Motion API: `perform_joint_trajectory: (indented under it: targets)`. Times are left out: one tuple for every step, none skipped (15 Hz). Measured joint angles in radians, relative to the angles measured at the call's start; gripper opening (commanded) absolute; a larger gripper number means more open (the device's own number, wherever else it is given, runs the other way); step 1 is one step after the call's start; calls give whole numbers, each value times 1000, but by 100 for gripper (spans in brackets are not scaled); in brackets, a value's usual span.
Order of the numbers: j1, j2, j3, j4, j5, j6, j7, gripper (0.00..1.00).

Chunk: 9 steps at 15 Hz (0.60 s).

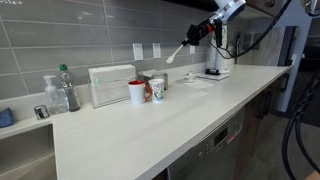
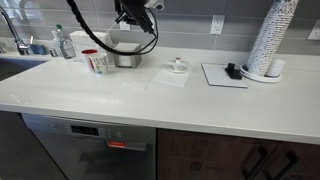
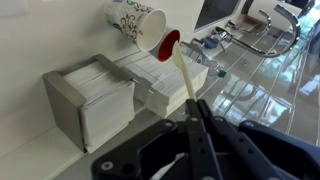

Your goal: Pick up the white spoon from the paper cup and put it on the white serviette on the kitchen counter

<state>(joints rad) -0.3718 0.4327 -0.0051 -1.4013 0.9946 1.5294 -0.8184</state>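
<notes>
The gripper moves down to the serviette's open near part, well below it, next and releases the spoon there, since the round object occupies the serviette's far edge.
My gripper [image 1: 197, 37] is shut on the handle of the white spoon [image 1: 178, 52] and holds it high above the kitchen counter [image 1: 150, 130]. The spoon hangs tilted, bowl end down. In the wrist view the shut fingers [image 3: 194, 104] pinch the spoon [image 3: 183, 68]. The patterned paper cup [image 1: 157, 88] stands on the counter next to a red cup [image 1: 137, 92]; it also shows in the wrist view [image 3: 135, 20]. The white serviette [image 1: 198, 78] lies flat on the counter, below and beside the gripper, and it also shows in an exterior view [image 2: 170, 79].
A white ridged box [image 1: 110, 84] stands by the cups against the tiled wall. A small round object [image 2: 178, 66] sits at the serviette's far edge. A white mat with a black item [image 2: 232, 71] and a tall stack of cups [image 2: 272, 40] stand further along. A sink with bottles [image 1: 62, 90] lies beyond the box.
</notes>
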Motion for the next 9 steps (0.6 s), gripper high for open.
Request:
perform_joint_trajectory:
  targets:
    - [-7,2,-20,-23,27,0,0,1]
    - [-12,5,-37,-46,52,0,-1,1]
    - [-17,8,-53,-69,73,0,-3,1]
    - [-21,12,-69,-93,91,0,-6,1]
    - [-25,16,-84,-116,106,0,-8,1]
    - [-28,21,-99,-139,117,0,-8,1]
    - [-31,28,-113,-160,126,0,-9,1]
    - [-34,35,-126,-179,132,1,-10,1]
    - [-37,44,-137,-195,137,2,-12,1]
